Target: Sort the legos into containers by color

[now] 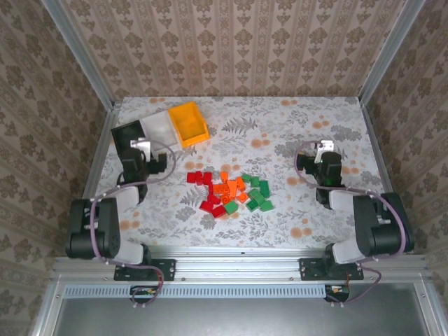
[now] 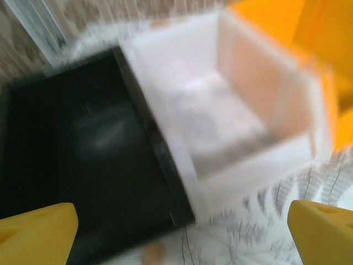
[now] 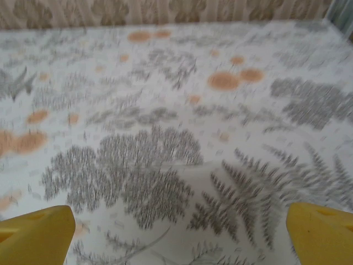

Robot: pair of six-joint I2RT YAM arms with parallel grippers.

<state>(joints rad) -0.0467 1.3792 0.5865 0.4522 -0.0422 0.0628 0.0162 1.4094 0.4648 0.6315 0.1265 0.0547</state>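
I will next move my left gripper away from my base and down, turning it in line with the seam between the black and white bins.
The legos lie in a loose pile at the table's middle: red ones (image 1: 204, 190) on the left, orange ones (image 1: 228, 187) in the centre, green ones (image 1: 257, 195) on the right. The three joined containers stand at the back left: black bin (image 1: 127, 132), white bin (image 1: 158, 126), orange-yellow bin (image 1: 189, 124). My left gripper (image 1: 142, 147) hovers just in front of the black and white bins, open and empty. In the left wrist view, the black bin (image 2: 83, 154), white bin (image 2: 231, 105) and orange-yellow bin (image 2: 276, 22) look blurred. My right gripper (image 1: 324, 149) is open over bare table, to the right of the pile.
The table carries a fern-and-flower patterned cloth (image 3: 165, 110). Metal frame rails (image 1: 98, 77) and wallpapered walls close in the left, right and back sides. The yellow fingertips (image 2: 38, 234) of the left gripper and those (image 3: 320, 232) of the right stand wide apart.
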